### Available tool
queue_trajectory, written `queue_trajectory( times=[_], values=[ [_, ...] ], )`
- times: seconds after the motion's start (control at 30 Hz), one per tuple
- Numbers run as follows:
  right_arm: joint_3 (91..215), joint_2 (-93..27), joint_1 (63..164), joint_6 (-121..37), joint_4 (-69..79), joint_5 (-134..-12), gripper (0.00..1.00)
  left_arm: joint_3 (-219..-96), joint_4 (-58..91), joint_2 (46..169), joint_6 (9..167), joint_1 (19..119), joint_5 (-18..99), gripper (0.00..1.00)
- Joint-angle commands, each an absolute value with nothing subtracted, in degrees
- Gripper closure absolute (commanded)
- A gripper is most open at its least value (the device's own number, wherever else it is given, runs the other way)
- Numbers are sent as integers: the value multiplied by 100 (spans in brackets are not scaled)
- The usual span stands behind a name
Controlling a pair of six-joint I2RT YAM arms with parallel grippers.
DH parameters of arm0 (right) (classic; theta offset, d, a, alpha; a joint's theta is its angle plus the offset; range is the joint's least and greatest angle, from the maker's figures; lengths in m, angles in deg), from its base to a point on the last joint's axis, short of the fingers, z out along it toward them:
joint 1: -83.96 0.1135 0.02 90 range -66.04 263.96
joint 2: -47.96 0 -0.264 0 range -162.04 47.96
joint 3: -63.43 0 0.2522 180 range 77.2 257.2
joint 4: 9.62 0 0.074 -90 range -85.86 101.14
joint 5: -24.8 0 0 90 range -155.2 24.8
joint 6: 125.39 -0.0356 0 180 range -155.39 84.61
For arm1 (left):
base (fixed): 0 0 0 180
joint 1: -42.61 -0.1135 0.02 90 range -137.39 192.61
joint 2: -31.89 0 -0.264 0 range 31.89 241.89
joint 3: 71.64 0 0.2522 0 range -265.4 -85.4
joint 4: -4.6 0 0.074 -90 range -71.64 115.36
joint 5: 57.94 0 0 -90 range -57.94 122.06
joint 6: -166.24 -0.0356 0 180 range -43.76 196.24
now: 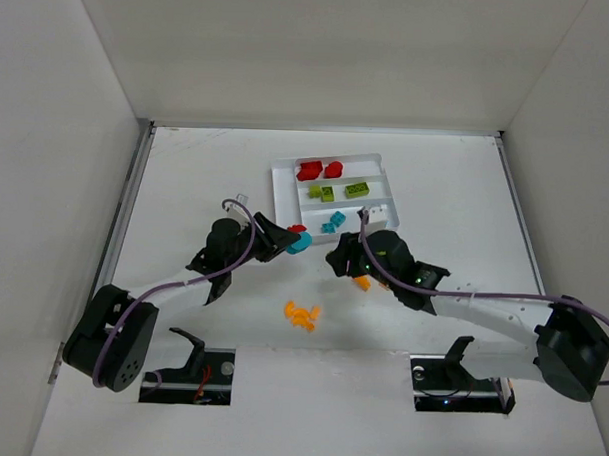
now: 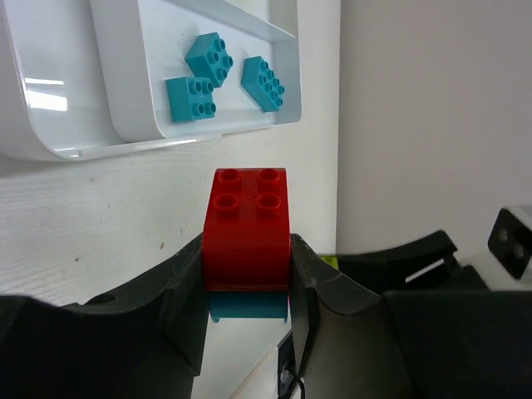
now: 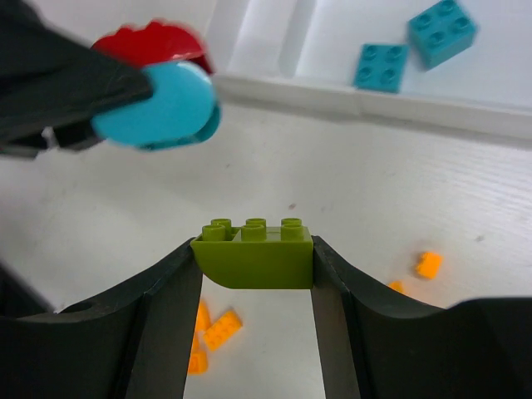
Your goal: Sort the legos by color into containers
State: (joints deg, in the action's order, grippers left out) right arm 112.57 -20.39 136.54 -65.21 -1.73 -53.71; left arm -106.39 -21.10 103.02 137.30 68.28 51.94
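Note:
I should move my right gripper away from my base past the teal bricks, then down over the empty end of the tray's middle slot (image 1: 377, 189).
My left gripper (image 2: 247, 259) is shut on a red brick (image 2: 247, 224) that has a teal brick (image 2: 248, 306) stuck under it. From above, this gripper (image 1: 290, 239) hangs just off the white tray's (image 1: 278, 193) near-left corner. My right gripper (image 3: 255, 264) is shut on a lime green brick (image 3: 255, 259), held above the table. It (image 1: 345, 259) sits below the tray's near edge. The tray holds red bricks (image 1: 320, 170) in its far slot, green bricks (image 1: 341, 191) in the middle and teal bricks (image 1: 333, 222) nearest.
Loose orange bricks (image 1: 302, 314) lie in a small pile on the table between the arms. Another orange brick (image 1: 363, 283) lies under the right gripper. The two grippers are close together. White walls enclose the table on three sides.

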Motion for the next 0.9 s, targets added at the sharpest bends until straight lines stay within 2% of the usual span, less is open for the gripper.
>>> queue_trajectory(
  times=[0.0,0.3,0.6,0.87],
  values=[
    [11787,-2251,13052,-6448,-324,-5272,46,-10588,-2234,10088,13513,6813,5280,85],
    [13510,-4096,11530,-5895,-333,-4701,45,-10290,-1839,9474,13153,6936,5438,83],
    [14952,-5653,11037,-5358,45,-4358,43,-9911,-1680,8788,12740,7130,5464,81],
    [15366,-6146,10606,-5393,150,-4419,41,-9779,-1732,8568,12581,7306,5438,81]
  ],
)
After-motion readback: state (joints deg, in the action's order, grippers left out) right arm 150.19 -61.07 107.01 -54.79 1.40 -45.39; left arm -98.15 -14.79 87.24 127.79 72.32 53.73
